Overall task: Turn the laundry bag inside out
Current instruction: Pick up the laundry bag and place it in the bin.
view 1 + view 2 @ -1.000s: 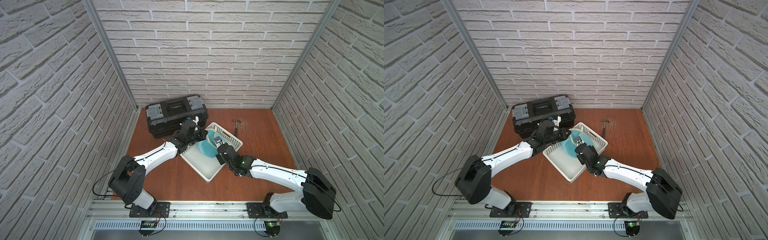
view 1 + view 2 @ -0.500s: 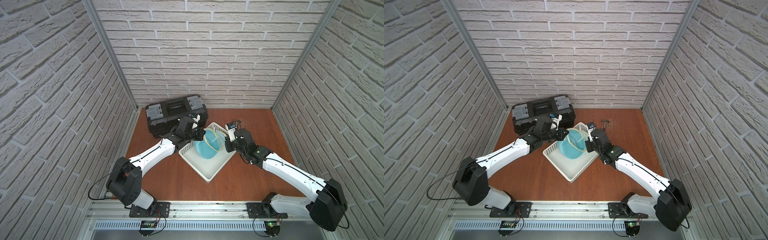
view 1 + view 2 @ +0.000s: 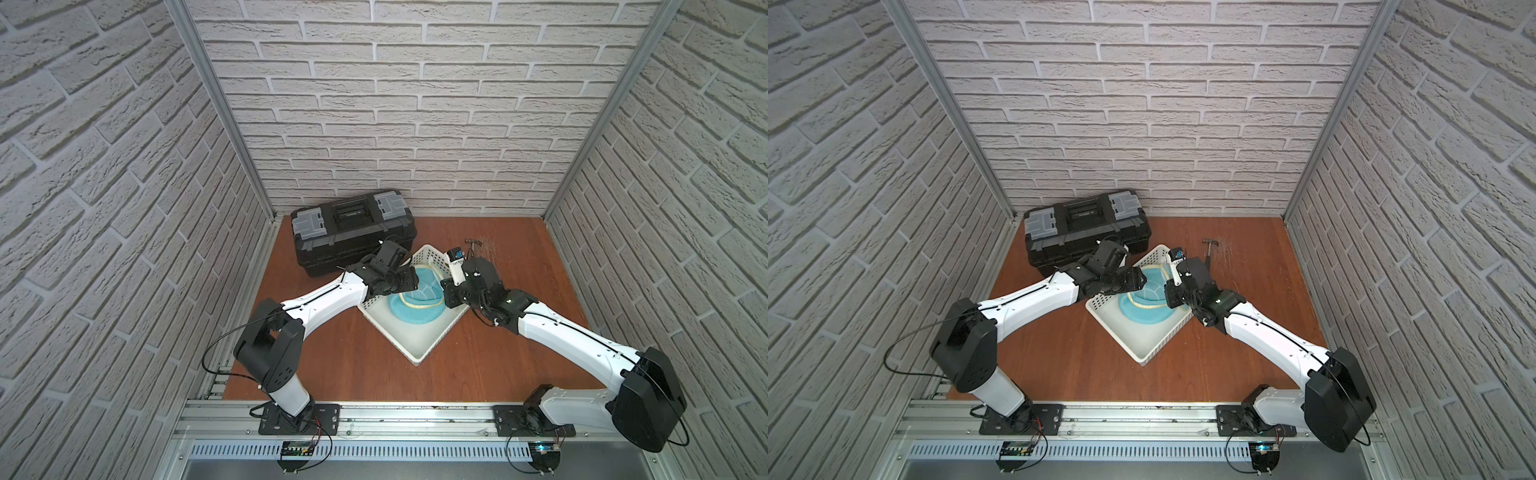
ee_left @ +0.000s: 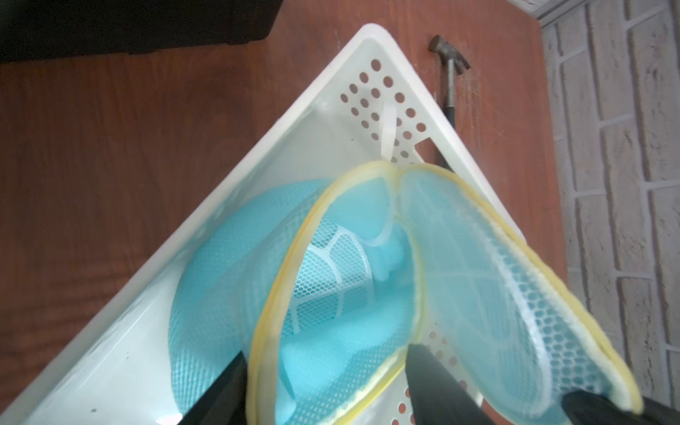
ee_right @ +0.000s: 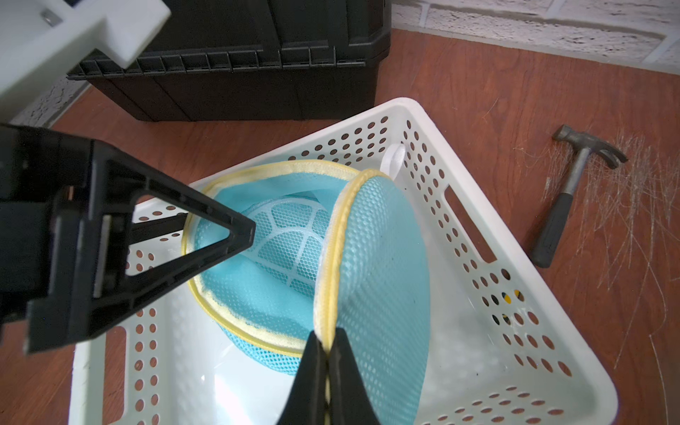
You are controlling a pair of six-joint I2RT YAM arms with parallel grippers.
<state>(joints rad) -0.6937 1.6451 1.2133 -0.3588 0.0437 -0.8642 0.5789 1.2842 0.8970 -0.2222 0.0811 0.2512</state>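
Observation:
The hammer (image 3: 473,242) (image 5: 571,177) lies outward of my right gripper, so my right gripper next needs to lift up toward the hammer, pull the flap off the laundry bag's opening and let go of the flap's edge.
The laundry bag (image 3: 415,309) (image 3: 1144,309), light-blue mesh with yellow trim, lies in the white perforated basket (image 3: 415,357) with its mouth open upward. Its spoked white ring pattern shows inside (image 5: 290,239). The round lid flap (image 5: 382,265) stands up beside the mouth. My right gripper (image 5: 327,336) (image 3: 446,293) is shut on the flap's yellow edge. My left gripper (image 4: 327,357) (image 3: 411,278) is open, with one finger (image 4: 224,390) outside the bag's yellow rim (image 4: 279,294) and the other inside the mouth.
A black toolbox (image 3: 353,237) stands behind the basket at the back left. A hammer (image 3: 471,245) (image 5: 574,184) lies on the wooden floor just right of the basket's far corner. Brick walls close in both sides and the back.
My left gripper has opened and let go of the bag's rim. The right arm rose a little over the basket, still shut on the flap. The bag has sunk into the basket.

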